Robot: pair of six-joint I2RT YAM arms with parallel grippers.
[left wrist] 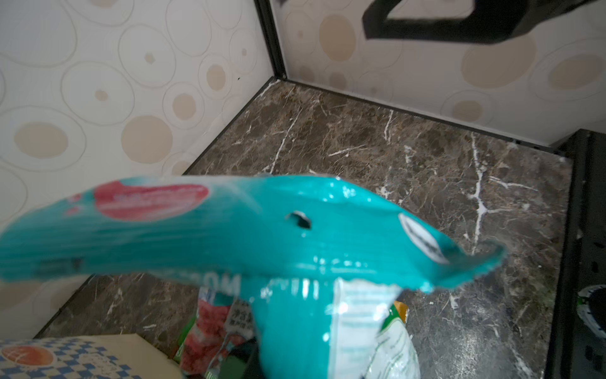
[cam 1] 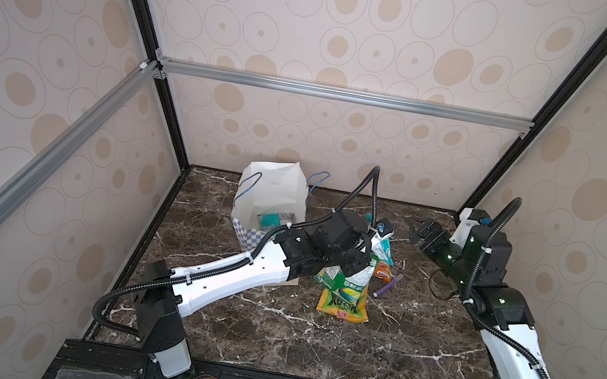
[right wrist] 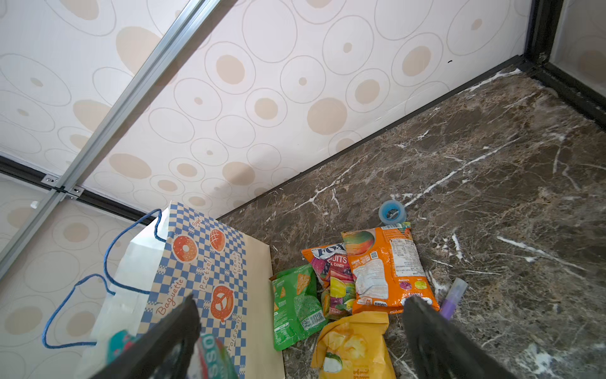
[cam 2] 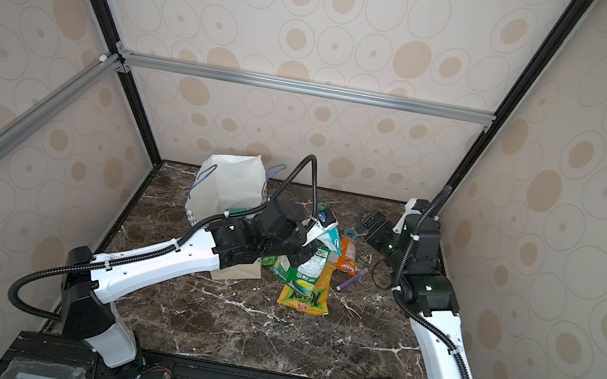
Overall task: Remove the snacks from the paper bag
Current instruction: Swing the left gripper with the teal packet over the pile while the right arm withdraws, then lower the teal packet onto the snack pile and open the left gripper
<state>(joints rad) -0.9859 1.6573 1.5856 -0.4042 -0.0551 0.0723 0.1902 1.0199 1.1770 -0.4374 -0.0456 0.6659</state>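
Observation:
My left gripper will tilt down, lower the teal packet onto the near end of the green packet and let it go, since that end is below, just outside the paper bag (cam 1: 271,193).
The paper bag (cam 1: 271,193) (cam 2: 228,186) (right wrist: 203,272) stands at the back left, mouth up, with a teal packet (cam 1: 274,219) showing inside. My left gripper (cam 1: 366,252) (cam 2: 311,242) reaches across the middle and is shut on a teal snack packet (cam 1: 385,247) (left wrist: 295,229), which hides its jaws in the left wrist view. Beneath it a green packet (cam 1: 343,279) (right wrist: 295,305), a yellow packet (cam 1: 342,309) (right wrist: 354,347) and an orange packet (cam 1: 383,272) (right wrist: 387,265) lie on the table. My right gripper (cam 1: 414,231) (right wrist: 301,305) hangs open and empty at the back right.
A purple pen (cam 1: 388,285) (right wrist: 454,295) lies right of the pile. A small blue tape roll (cam 2: 351,233) (right wrist: 392,211) sits behind the pile. A Fox's fruit candy packet (right wrist: 334,279) lies between the green and orange ones. Walls close in the marble table (cam 1: 307,347).

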